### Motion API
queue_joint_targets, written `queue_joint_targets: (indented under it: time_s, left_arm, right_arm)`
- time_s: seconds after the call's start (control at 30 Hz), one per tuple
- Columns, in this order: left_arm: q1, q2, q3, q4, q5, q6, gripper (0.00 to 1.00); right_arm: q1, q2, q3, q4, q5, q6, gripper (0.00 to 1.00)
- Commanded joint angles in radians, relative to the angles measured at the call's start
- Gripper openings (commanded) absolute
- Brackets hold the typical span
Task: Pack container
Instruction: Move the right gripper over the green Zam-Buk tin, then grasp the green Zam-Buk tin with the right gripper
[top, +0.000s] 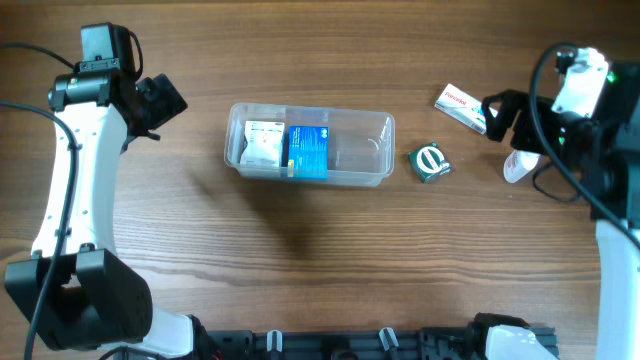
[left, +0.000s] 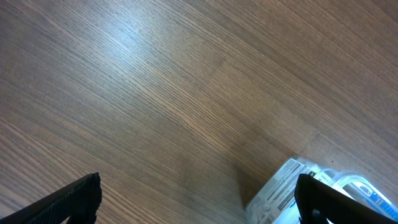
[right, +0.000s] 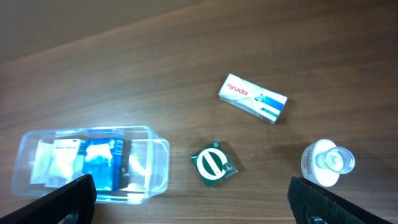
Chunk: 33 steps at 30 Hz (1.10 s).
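Note:
The green square packet (top: 430, 162) (right: 213, 164) is lower and closer to the container than my right gripper. My right gripper needs to turn and go down toward the container, onto the packet.
The clear plastic container (top: 375, 150) lies mid-table and holds a white packet (top: 262, 145) and a blue box (top: 307, 151); its right part is bare. It also shows in the right wrist view (right: 158, 155) and at a corner of the left wrist view (left: 348, 183). A green square packet (top: 429, 162) (right: 213, 163), a white and red box (top: 460, 107) (right: 252, 98) and a white bottle (top: 518, 167) (right: 327, 162) lie to its right. My left gripper (left: 199, 199) is open and empty, left of the container. My right gripper (right: 193, 199) is open and empty, high above the loose items.
The wooden table (top: 320, 260) carries everything. The left arm (top: 70, 180) stands along the left side and the right arm (top: 600, 160) along the right edge. A black rail (top: 350, 345) runs along the front edge.

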Motion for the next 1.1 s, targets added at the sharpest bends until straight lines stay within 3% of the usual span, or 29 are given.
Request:
queue_joint_targets:
  time_s: [0.0,0.1,0.27,0.43,0.63,0.87,1.07]
  left_arm:
    - [0.004,-0.001,0.003,0.000,0.002,0.005,1.00]
    - [0.004,-0.001,0.003,0.000,0.002,0.005,1.00]
    - [0.004,-0.001,0.003,0.000,0.002,0.005,1.00]
    - [0.004,-0.001,0.003,0.000,0.002,0.005,1.00]
    - [0.004,-0.001,0.003,0.000,0.002,0.005,1.00]
    - [0.004,-0.001,0.003,0.000,0.002,0.005,1.00]
    - [0.004,-0.001,0.003,0.000,0.002,0.005,1.00]
  right_arm:
    - [0.002,0.056,0.024,0.006,0.018,-0.024,1.00]
    - [0.016,0.090,0.024,-0.052,-0.113,-0.132,1.00]
    - [0.173,0.181,0.023,-0.098,0.138,-0.163,1.00]
    - [0.215,0.303,0.023,-0.080,0.118,-0.194,0.99]
    - [0.216,0.478,0.014,-0.071,0.117,-0.275,0.85]
    - [0.216,0.533,-0.152,0.117,0.118,-0.286,0.83]
    - [0.216,0.539,-0.343,0.359,0.117,-0.314,0.90]
